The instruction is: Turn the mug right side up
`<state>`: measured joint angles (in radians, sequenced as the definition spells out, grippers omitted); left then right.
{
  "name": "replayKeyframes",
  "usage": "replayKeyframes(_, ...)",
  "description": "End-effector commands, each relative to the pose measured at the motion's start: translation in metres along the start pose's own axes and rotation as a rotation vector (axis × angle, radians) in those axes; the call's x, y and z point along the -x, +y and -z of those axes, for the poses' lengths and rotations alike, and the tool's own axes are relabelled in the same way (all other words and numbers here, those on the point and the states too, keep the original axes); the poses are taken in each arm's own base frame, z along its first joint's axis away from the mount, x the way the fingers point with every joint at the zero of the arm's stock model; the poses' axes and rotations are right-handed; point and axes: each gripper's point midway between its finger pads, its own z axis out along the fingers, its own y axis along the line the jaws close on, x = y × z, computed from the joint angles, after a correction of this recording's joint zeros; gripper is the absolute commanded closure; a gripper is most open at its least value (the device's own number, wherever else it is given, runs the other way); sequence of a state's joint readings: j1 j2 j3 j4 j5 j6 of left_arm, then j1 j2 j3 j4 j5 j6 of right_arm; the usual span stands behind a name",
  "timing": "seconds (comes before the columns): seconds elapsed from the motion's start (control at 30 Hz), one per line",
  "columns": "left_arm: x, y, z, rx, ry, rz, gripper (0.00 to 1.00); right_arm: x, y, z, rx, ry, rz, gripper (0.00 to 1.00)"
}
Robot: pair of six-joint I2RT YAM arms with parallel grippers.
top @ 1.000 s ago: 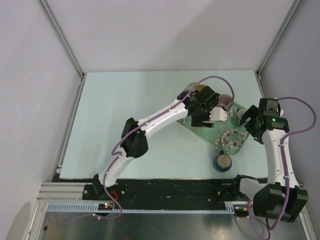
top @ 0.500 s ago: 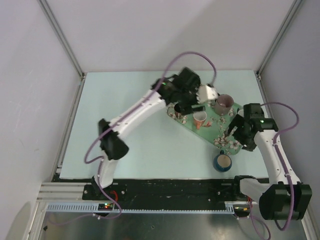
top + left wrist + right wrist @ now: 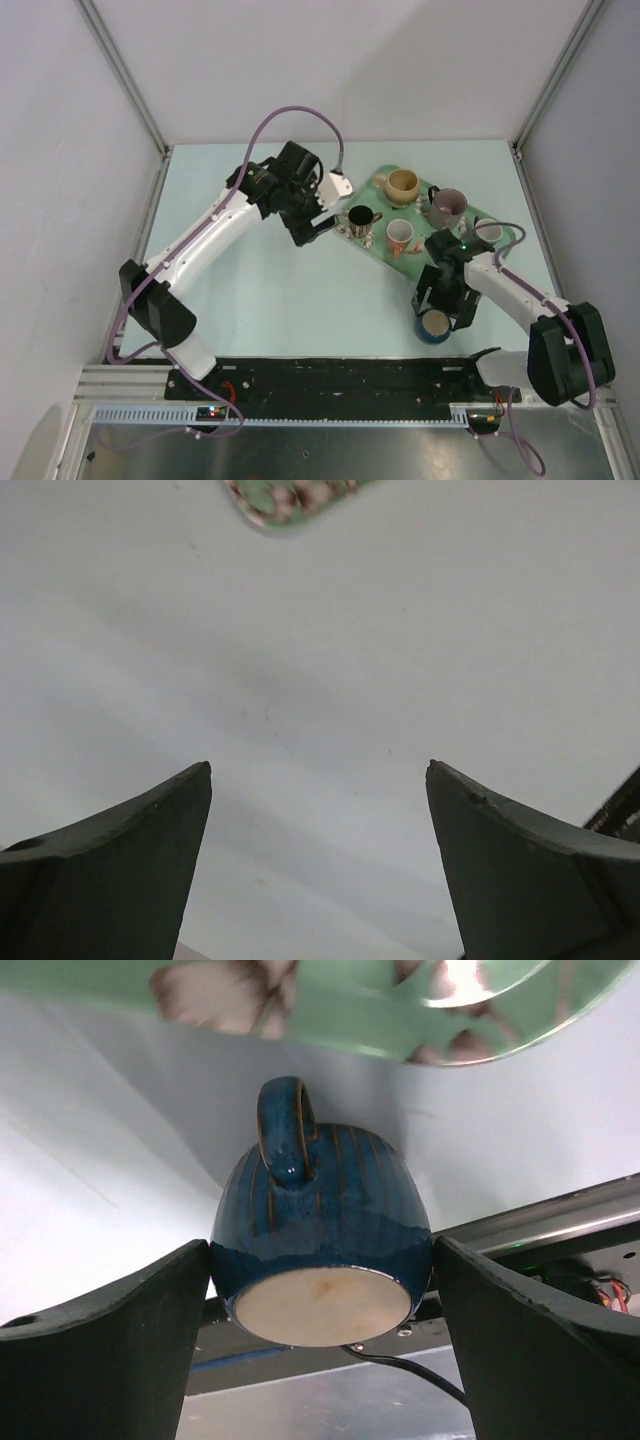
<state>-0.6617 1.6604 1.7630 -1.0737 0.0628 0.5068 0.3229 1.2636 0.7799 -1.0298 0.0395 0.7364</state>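
Note:
The dark blue mug has a slim handle that sticks out free, outward of my fingers. My right gripper will next move outward off the mug's wide body and put its fingers on both sides of its handle point(image 3: 286, 1132).
The tan mug point(image 3: 403, 184) stands on the green floral tray point(image 3: 395, 258) at its far end with its opening up. A dark blue mug point(image 3: 437, 326) stands on the table in front of the tray with its pale base up; the right wrist view shows that base point(image 3: 322, 1305) and the handle pointing at the tray. My right gripper point(image 3: 440, 305) is open and straddles the blue mug point(image 3: 320, 1250), one finger close against each side. My left gripper point(image 3: 312, 228) is open and empty over bare table left of the tray point(image 3: 318, 770).
The tray also holds a black mug point(image 3: 360, 217), a small white and orange cup point(image 3: 400, 234), a mauve mug point(image 3: 447, 205) and a white cup point(image 3: 490, 231). A tray corner shows in the left wrist view point(image 3: 290, 495). The table's near rail point(image 3: 560, 1220) lies just in front of the blue mug.
My left arm has swung left, off the tray, to the bare table. My right gripper has come from the tray's right end down to the dark blue mug.

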Motion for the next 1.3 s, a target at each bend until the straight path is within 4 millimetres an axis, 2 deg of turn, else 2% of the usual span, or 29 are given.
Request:
replayKeyframes(0.0, -0.009, -0.006, 0.035, 0.004, -0.067, 0.032, 0.08, -0.013, 0.034, -0.004, 0.034, 0.017, 0.046, 0.07)
replayKeyframes(0.13, -0.021, -0.004, 0.047, 0.008, -0.083, 0.065, 0.07, -0.021, 0.063, -0.004, 0.057, 0.01, 0.115, 0.07)
replayKeyframes(0.3, -0.031, -0.002, 0.051, 0.012, -0.085, 0.086, 0.04, -0.034, 0.097, 0.001, 0.092, 0.012, 0.296, 0.02)
replayKeyframes(0.4, -0.035, -0.005, 0.053, 0.009, -0.088, 0.084, 0.04, -0.042, 0.096, -0.002, 0.062, 0.038, 0.391, 0.01)
replayKeyframes(0.5, -0.038, -0.009, 0.056, 0.003, -0.094, 0.08, 0.03, -0.042, 0.094, -0.002, 0.034, 0.049, 0.444, 0.01)
replayKeyframes(0.73, -0.045, -0.014, 0.057, -0.003, -0.094, 0.072, 0.03, -0.015, 0.115, 0.011, 0.007, -0.014, 0.57, 0.01)
replayKeyframes(0.83, -0.046, -0.015, 0.058, 0.002, -0.093, 0.069, 0.03, -0.007, 0.12, 0.008, -0.02, -0.027, 0.624, 0.01)
replayKeyframes(0.97, -0.049, -0.014, 0.06, 0.008, -0.094, 0.071, 0.03, -0.002, 0.116, 0.001, -0.059, -0.021, 0.711, 0.01)
replayKeyframes(1.0, -0.049, -0.014, 0.061, 0.01, -0.095, 0.071, 0.03, -0.002, 0.117, 0.0, -0.057, -0.019, 0.731, 0.03)
replayKeyframes(1.07, -0.05, -0.013, 0.062, 0.013, -0.098, 0.075, 0.03, -0.003, 0.12, 0.0, -0.043, -0.013, 0.786, 0.12)
replayKeyframes(1.2, -0.05, -0.013, 0.064, 0.015, -0.103, 0.081, 0.03, -0.002, 0.12, -0.001, -0.044, -0.005, 0.857, 0.43)
replayKeyframes(1.27, -0.05, -0.012, 0.064, 0.015, -0.104, 0.082, 0.03, -0.003, 0.119, -0.004, -0.047, 0.012, 0.886, 0.5)
